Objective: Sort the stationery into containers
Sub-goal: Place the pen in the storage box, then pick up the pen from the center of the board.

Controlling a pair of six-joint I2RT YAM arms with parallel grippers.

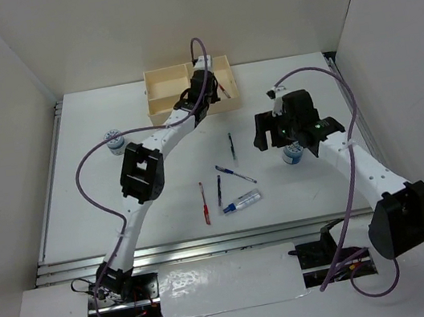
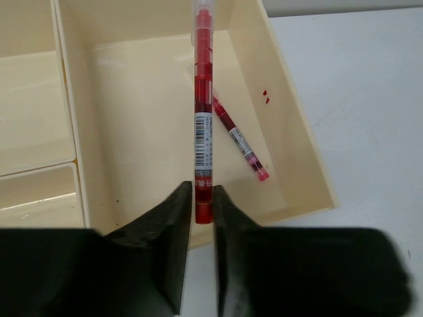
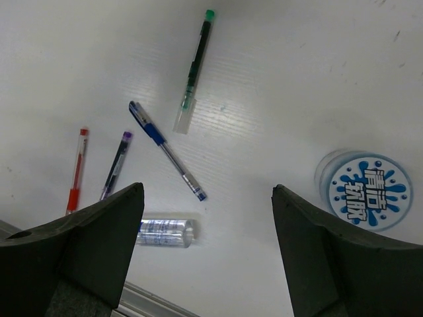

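The right gripper moves down and to the left in the top view next, onto the body of the pen near its cap (image 1: 232, 149) (image 3: 190, 88). The dark pen lies there.
My left gripper (image 1: 203, 79) is shut on a red pen (image 2: 203, 119) and holds it over the large section of the cream-yellow box (image 1: 159, 75). In the left wrist view the gripper (image 2: 203, 198) pinches the pen's near end, and a second red pen (image 2: 239, 142) lies on the section's floor (image 2: 132, 132). My right gripper (image 1: 274, 128) is open and empty above the table; in its wrist view (image 3: 206, 191) a clear tube (image 3: 165, 233) lies by its left finger. A blue-and-white cylinder (image 3: 367, 191) stands at its right.
Loose on the table are a red pen (image 1: 204, 203), a purple pen (image 1: 220, 190), a blue pen (image 1: 236, 174), a dark pen (image 1: 232, 145) and the tube (image 1: 243, 200). One cylinder (image 1: 114, 141) stands at the left, another (image 1: 292, 155) under the right arm. The box's two small sections (image 2: 33, 86) hold nothing visible.
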